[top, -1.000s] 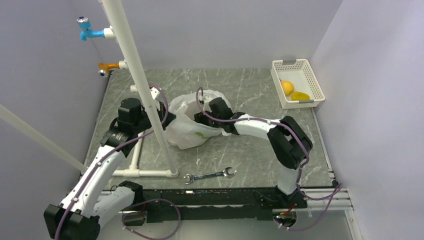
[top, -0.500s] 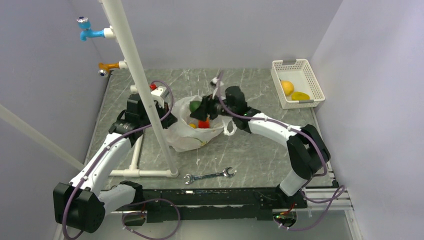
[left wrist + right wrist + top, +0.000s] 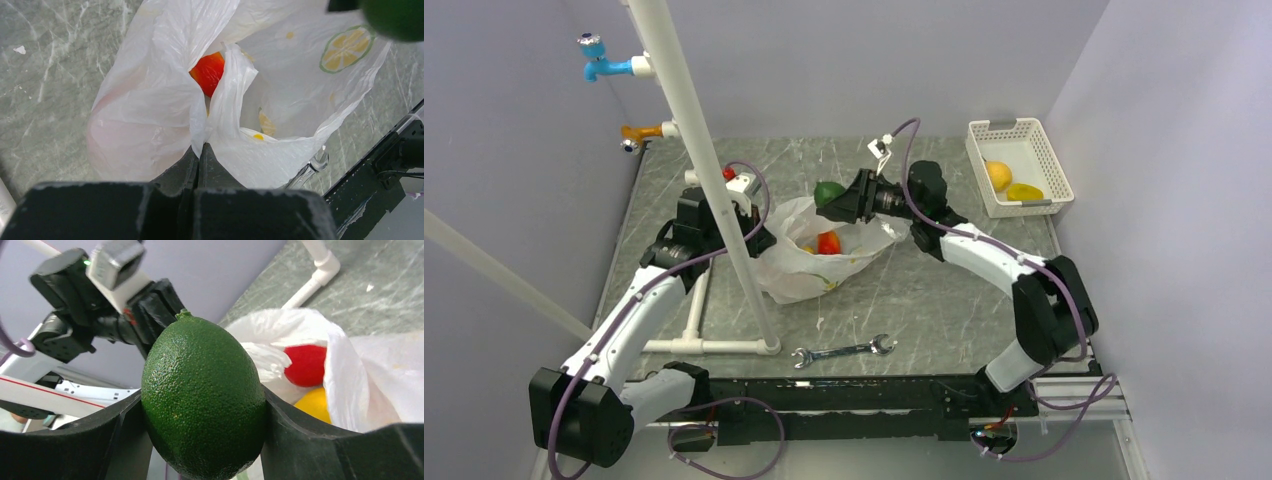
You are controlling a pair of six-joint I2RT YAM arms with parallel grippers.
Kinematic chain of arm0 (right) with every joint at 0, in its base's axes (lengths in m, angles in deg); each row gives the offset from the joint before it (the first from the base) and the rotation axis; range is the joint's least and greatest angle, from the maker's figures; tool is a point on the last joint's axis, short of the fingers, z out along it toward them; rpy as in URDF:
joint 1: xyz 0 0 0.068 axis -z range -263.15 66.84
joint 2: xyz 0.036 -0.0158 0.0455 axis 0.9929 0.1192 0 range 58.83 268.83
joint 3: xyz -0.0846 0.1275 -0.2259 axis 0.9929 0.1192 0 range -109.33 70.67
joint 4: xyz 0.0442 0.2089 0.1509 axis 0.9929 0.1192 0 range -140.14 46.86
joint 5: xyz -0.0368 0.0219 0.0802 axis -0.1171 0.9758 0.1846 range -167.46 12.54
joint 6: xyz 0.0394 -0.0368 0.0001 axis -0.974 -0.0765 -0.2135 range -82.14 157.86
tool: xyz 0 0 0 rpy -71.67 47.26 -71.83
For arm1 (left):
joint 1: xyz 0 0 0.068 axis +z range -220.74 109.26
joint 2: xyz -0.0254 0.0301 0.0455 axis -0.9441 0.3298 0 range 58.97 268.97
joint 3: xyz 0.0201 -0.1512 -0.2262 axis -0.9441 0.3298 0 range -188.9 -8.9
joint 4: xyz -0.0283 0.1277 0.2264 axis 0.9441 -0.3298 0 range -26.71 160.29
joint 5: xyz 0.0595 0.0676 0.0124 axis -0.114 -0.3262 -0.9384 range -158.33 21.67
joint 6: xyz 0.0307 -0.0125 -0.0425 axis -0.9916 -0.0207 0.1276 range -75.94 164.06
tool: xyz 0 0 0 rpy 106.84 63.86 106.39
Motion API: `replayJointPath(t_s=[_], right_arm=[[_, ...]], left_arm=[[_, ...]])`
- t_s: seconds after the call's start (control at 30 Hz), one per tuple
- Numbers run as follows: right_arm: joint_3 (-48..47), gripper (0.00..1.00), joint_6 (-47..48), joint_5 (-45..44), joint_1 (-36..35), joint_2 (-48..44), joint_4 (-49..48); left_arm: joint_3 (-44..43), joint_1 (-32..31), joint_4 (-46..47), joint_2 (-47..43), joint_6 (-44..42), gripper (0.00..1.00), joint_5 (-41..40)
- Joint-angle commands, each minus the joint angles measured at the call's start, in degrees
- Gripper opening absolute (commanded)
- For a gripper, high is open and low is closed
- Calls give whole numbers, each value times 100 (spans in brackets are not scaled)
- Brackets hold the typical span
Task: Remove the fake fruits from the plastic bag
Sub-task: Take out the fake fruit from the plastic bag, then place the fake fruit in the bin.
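Yellow fruits already lie in the white lattice basket (image 3: 1018, 170). My right gripper needs to move up from the bag (image 3: 809, 268), then turn downward over them to release the green avocado.
The white plastic bag (image 3: 809, 268) with lemon prints lies open mid-table. My left gripper (image 3: 759, 238) is shut on its left rim; the pinched fold shows in the left wrist view (image 3: 202, 135). A red fruit (image 3: 829, 242) and a yellow fruit (image 3: 314, 405) lie inside the bag; the red one also shows in the left wrist view (image 3: 208, 72). My right gripper (image 3: 836, 197) is shut on a green avocado (image 3: 828, 191) and holds it above the bag's far rim. The avocado fills the right wrist view (image 3: 204, 397).
A white lattice basket (image 3: 1018, 168) at the back right holds two yellow fruits (image 3: 998, 174). A wrench (image 3: 843, 351) lies near the front edge. A white pipe frame (image 3: 714, 195) with blue (image 3: 596, 62) and orange (image 3: 636, 133) taps stands at the left.
My right gripper lifted the green avocado up and out of the bag. The bag's mouth opened, showing the red fruit. My left gripper kept its hold.
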Motion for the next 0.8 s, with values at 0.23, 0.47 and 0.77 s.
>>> replayJointPath(t_s=[0.23, 0.47, 0.77], right_arm=[[-1648, 0, 1513, -1785, 492, -1064, 1439], [-1793, 0, 3147, -5914, 895, -1159, 2787], [-1677, 0, 3845, -7215, 1902, -18, 3043]], left_arm=[[-222, -5, -23, 27, -104, 0, -124], [-204, -5, -21, -120, -113, 0, -170], [-234, -6, -28, -108, -80, 0, -51]])
